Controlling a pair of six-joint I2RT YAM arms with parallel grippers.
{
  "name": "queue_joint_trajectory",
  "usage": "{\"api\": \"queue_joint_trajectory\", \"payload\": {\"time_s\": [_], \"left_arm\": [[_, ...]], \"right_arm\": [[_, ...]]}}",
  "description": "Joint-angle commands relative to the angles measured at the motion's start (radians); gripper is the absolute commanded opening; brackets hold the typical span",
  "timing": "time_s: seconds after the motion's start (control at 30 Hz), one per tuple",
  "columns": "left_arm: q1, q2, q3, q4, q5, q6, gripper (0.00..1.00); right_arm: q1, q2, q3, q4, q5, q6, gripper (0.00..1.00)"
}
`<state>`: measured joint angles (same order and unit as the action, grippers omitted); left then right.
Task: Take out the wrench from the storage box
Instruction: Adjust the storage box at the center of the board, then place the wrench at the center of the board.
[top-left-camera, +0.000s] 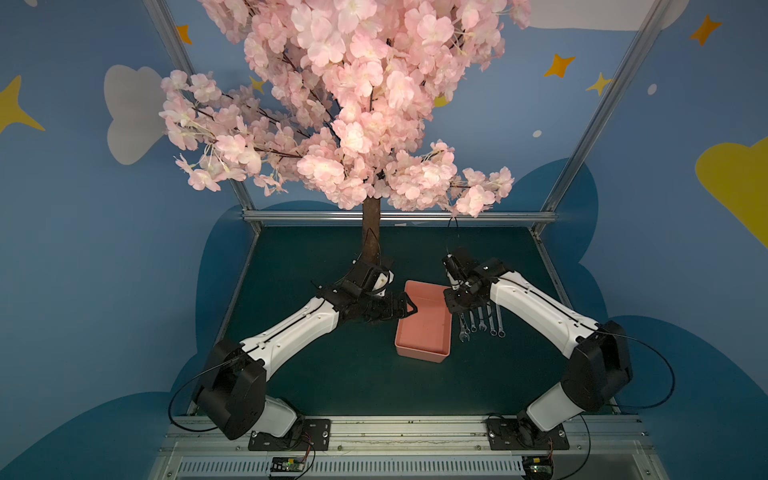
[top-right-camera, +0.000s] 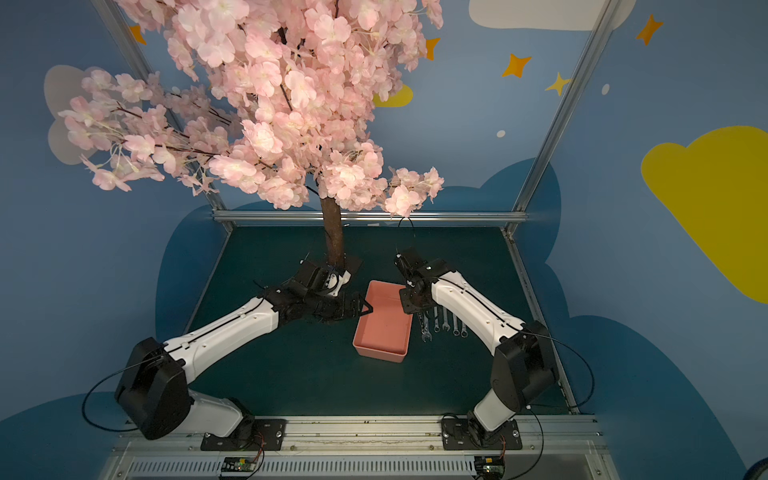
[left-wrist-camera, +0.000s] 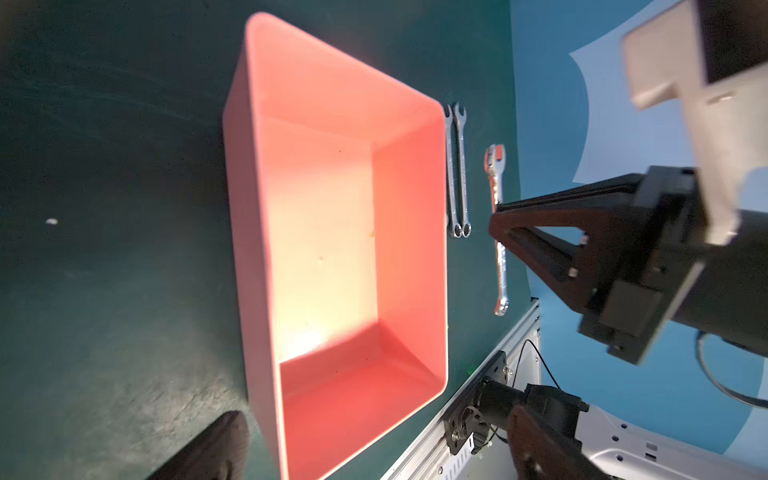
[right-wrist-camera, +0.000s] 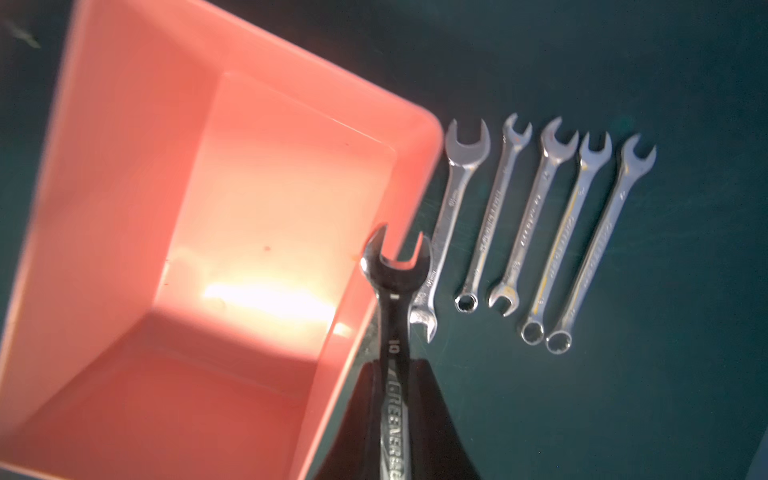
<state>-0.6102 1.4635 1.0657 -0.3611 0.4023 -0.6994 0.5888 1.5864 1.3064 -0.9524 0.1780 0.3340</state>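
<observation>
My right gripper moves down onto the green mat (right-wrist-camera: 369, 342) between the box (right-wrist-camera: 249, 199) and the nearest wrench next. It then releases the silver wrench there, since the other wrenches lie alongside.
The salmon-pink storage box (top-left-camera: 422, 332) (top-right-camera: 380, 332) (left-wrist-camera: 324, 228) (right-wrist-camera: 249, 199) lies mid-table, and its inside shows nothing in it. My right gripper (right-wrist-camera: 392, 365) (left-wrist-camera: 496, 222) (top-left-camera: 455, 309) is shut on a silver wrench (right-wrist-camera: 392, 291) (left-wrist-camera: 502, 270). It holds the wrench by the shank just past the box's right rim, above the table. My left gripper (top-left-camera: 406, 309) (left-wrist-camera: 378, 409) hangs open at the box's left rim, fingers spread wide with nothing between them.
Several more wrenches (top-left-camera: 482, 322) (top-right-camera: 446, 324) (right-wrist-camera: 540, 232) lie side by side on the green mat right of the box. The blossom tree's trunk (top-left-camera: 370, 237) stands behind my left wrist. Aluminium rails (top-left-camera: 399, 216) border the table.
</observation>
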Motion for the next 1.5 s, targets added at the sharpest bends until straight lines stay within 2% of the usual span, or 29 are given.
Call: {"api": "queue_joint_trajectory", "payload": {"time_s": [0.0,0.13,0.37,0.9,1.0,1.27,1.47], "left_arm": [[-0.009,0.031,0.029,0.006,0.013,0.002,1.0],[-0.013,0.05,0.041,-0.001,0.014,0.008,1.0],[-0.013,0.052,0.044,-0.021,-0.002,0.02,1.0],[0.01,0.04,0.025,-0.047,-0.015,0.035,1.0],[0.016,0.033,0.018,-0.047,-0.014,0.035,1.0],[0.021,0.03,0.023,-0.049,-0.014,0.035,1.0],[0.043,0.013,0.026,-0.063,-0.023,0.052,1.0]], "right_arm": [[-0.065,-0.054,-0.092,0.019,-0.069,0.074,0.01],[-0.134,-0.058,-0.183,0.128,-0.13,0.104,0.02],[-0.151,0.113,-0.168,0.263,-0.188,0.131,0.02],[-0.101,0.302,-0.042,0.312,-0.203,0.145,0.04],[-0.101,0.318,-0.033,0.277,-0.158,0.131,0.05],[-0.091,0.322,-0.01,0.238,-0.133,0.102,0.25],[-0.102,0.21,0.004,0.192,-0.126,0.09,0.3]]}}
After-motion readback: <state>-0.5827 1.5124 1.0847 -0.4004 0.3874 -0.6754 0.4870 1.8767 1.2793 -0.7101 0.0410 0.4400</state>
